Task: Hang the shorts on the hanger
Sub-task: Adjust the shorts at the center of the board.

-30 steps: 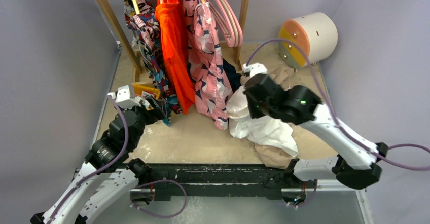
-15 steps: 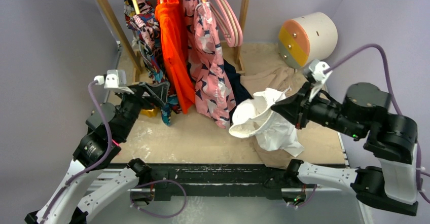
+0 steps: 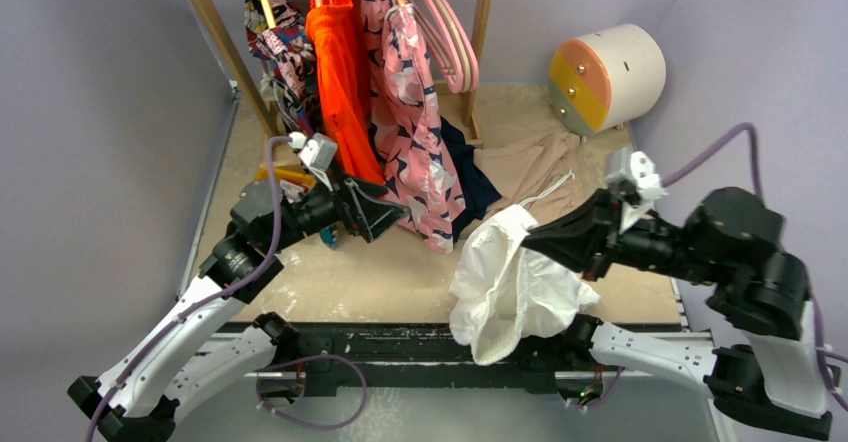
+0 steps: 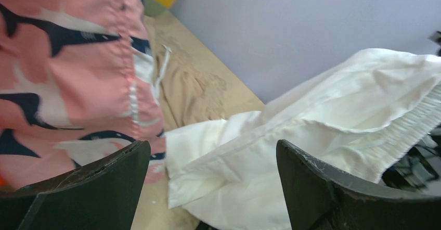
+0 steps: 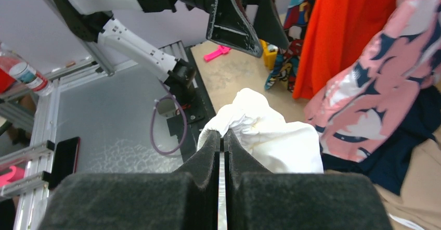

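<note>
Next, my left gripper goes down and back onto the waistband's drooping end [image 3: 488, 346] [image 4: 368, 168], since that hangs below it and to its right in the top view.
The white shorts [image 3: 505, 282] hang bunched from my right gripper [image 3: 528, 240], drooping over the table's front edge. In the right wrist view the right gripper [image 5: 222, 135] is shut on a fold of the shorts [image 5: 270, 141]. My left gripper [image 3: 385, 212] is open at mid-table, pointing right toward the shorts and apart from them. From the left wrist, the shorts [image 4: 333, 115] with their gathered waistband lie beyond the open left gripper [image 4: 210, 147]. A pink hanger [image 3: 455, 42] hangs empty on the rack at the back, beside others like it.
The wooden rack [image 3: 215, 37] holds a pink patterned garment [image 3: 410, 132], an orange one [image 3: 340, 82] and a multicoloured one [image 3: 285, 57]. A tan garment [image 3: 530, 162] and navy cloth [image 3: 470, 177] lie on the table. A white cylinder [image 3: 605, 77] lies back right.
My right arm drew back to the right and lifted the shorts off the pile toward the front edge. The left gripper swung right, toward the shorts, staying open.
</note>
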Tool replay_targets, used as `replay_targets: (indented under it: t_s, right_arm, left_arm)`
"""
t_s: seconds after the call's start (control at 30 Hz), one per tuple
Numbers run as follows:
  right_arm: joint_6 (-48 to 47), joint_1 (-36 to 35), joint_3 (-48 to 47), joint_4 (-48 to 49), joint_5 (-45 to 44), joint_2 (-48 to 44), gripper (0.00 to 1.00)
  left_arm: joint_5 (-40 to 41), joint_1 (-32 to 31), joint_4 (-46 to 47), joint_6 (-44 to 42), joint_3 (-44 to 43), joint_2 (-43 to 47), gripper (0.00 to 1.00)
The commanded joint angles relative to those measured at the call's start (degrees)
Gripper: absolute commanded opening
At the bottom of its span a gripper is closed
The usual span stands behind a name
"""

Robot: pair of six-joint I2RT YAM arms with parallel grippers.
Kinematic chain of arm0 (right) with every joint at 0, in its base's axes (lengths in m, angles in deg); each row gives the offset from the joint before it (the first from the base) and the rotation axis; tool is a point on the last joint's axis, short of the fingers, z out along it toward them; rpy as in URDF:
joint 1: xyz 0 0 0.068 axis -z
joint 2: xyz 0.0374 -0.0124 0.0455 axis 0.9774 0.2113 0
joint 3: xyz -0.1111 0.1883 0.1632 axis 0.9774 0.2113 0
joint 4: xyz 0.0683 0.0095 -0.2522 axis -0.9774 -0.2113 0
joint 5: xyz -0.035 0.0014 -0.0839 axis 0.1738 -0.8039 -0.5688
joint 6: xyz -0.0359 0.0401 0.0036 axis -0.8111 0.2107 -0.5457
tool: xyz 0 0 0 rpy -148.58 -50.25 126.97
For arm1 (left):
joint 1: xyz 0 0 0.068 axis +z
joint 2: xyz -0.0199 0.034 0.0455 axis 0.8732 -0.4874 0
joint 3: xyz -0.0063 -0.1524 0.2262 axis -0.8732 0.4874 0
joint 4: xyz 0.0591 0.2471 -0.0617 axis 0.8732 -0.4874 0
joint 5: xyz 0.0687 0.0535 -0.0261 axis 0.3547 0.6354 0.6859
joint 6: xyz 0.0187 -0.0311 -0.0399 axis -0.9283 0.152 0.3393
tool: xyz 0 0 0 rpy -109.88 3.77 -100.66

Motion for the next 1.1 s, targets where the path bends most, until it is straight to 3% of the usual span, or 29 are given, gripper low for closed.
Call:
replay_targets:
  t_s: [0.0,0.13,0.4,0.53,0.8,0.9,1.07]
  right_arm:
    - [-0.3,-0.3,6.8,15.7,5.1,-1.8,0.00]
    - [0.4,-0.3,10.4,22.3,3.9,-2.4,0.00]
    - [1.5,-0.3,13.5,24.2,-13.4,0.5,0.00]
    - [2.3,-0.3,16.5,27.0,-15.8,0.0,0.00]
    - [4.0,-0.3,20.9,30.4,-18.2,-1.2,0.00]
    - [4.6,-0.3,22.3,31.3,-19.5,-1.5,0.00]
    - [5.4,-0.3,24.5,32.1,-21.6,-2.4,0.00]
  left_arm:
    - [-11.0,0.2,10.3,4.9,-0.5,2.0,0.90]
    - [-12.5,0.1,9.6,6.5,0.1,2.9,0.89]
    - [-7.6,0.0,0.8,7.7,6.3,10.7,0.89]
    - [-5.3,0.0,-2.6,8.8,9.8,11.9,0.90]
    - [-4.6,-1.3,1.3,11.5,13.9,11.8,0.91]
    - [-1.3,-5.7,1.1,9.7,14.1,8.8,0.91]
    - [11.1,-23.3,-1.4,3.9,12.9,-0.7,0.81]
